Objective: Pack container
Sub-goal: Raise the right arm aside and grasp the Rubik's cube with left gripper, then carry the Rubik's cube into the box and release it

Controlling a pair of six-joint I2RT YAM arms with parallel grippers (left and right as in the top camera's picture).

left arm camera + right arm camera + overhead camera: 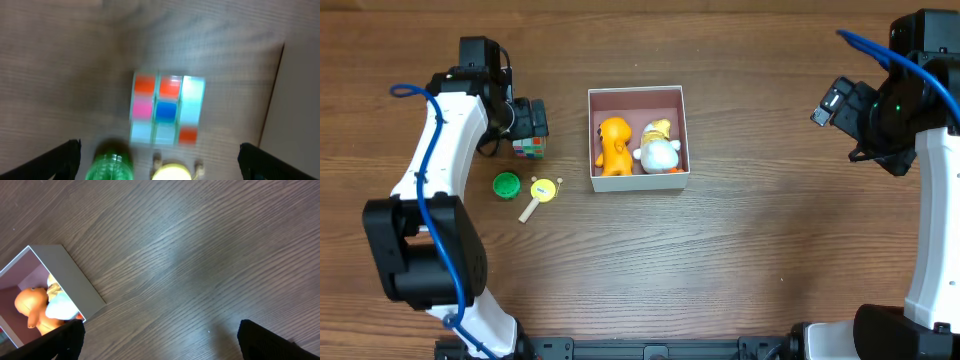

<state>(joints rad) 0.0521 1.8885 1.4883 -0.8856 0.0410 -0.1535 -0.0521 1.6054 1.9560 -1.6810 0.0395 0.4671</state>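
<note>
The colour cube (530,148) (167,109) is below, in line with the gap between the open fingers. My left gripper should next lower the fingers around the cube's sides and close.
The container (637,182) is a square white-walled box with a pinkish inside, at the table's middle. An orange toy (613,144) and a white and yellow duck toy (658,150) lie in it. The box also shows in the right wrist view (75,282). Left of it stand a colour cube (530,148), a green round toy (506,185) and a yellow rattle-like toy (542,192). My left gripper (159,157) is open above the cube (167,109), with nothing between its fingers. My right gripper (160,340) is open and empty, far right of the box.
The table is dark wood. The box's white wall (295,115) fills the right edge of the left wrist view. The green toy (112,165) and the yellow toy (172,172) lie close together below the cube there.
</note>
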